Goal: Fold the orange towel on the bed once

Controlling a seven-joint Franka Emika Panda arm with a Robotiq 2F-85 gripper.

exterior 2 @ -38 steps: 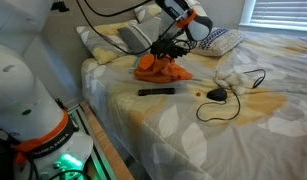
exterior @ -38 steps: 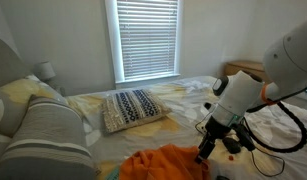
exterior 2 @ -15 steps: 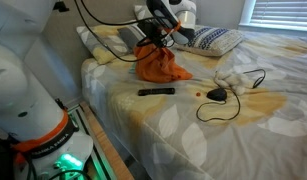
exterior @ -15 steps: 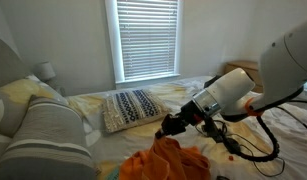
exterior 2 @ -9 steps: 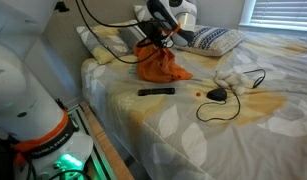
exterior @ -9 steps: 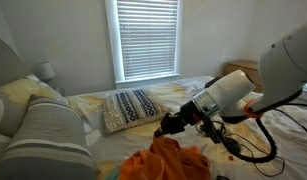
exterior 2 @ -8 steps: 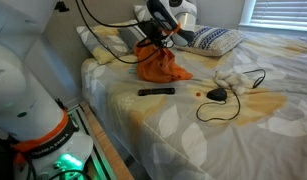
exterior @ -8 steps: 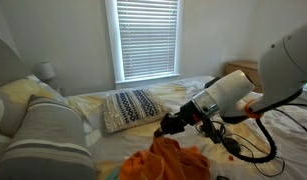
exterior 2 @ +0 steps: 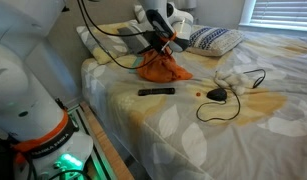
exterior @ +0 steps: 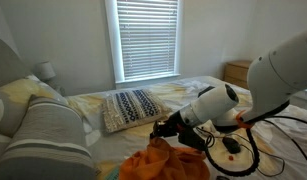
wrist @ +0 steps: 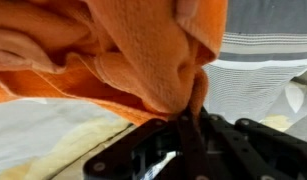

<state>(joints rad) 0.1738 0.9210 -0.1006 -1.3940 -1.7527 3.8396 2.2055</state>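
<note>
My gripper carries the fold of the orange towel down onto the heap point(exterior: 163, 162) point(wrist: 139, 62) and toward the bed's edge next.
The orange towel point(exterior: 169, 161) lies bunched on the bed near the pillows, and the exterior view from the bed's side shows the orange towel point(exterior 2: 163, 69) too. My gripper point(exterior: 159, 134) hangs low over the heap, shut on a fold of it. In that other exterior view the gripper point(exterior 2: 159, 50) is just above the heap. In the wrist view the gripper point(wrist: 191, 104) has its dark fingers pressed together on a pinched edge of the orange towel point(wrist: 113, 50), which fills the upper frame.
A patterned pillow point(exterior: 133, 107) lies behind the towel, and a grey striped pillow point(exterior: 41, 135) is to one side. On the bedspread are a black remote point(exterior 2: 156, 92), a mouse with its cable point(exterior 2: 218, 95) and a white cloth point(exterior 2: 233, 76). The bed's edge point(exterior 2: 103, 110) is close to the towel.
The gripper has risen slightly and shifted toward the pillows with the towel edge still in it. The towel, earlier a loose heap, is now pulled up into a low peak.
</note>
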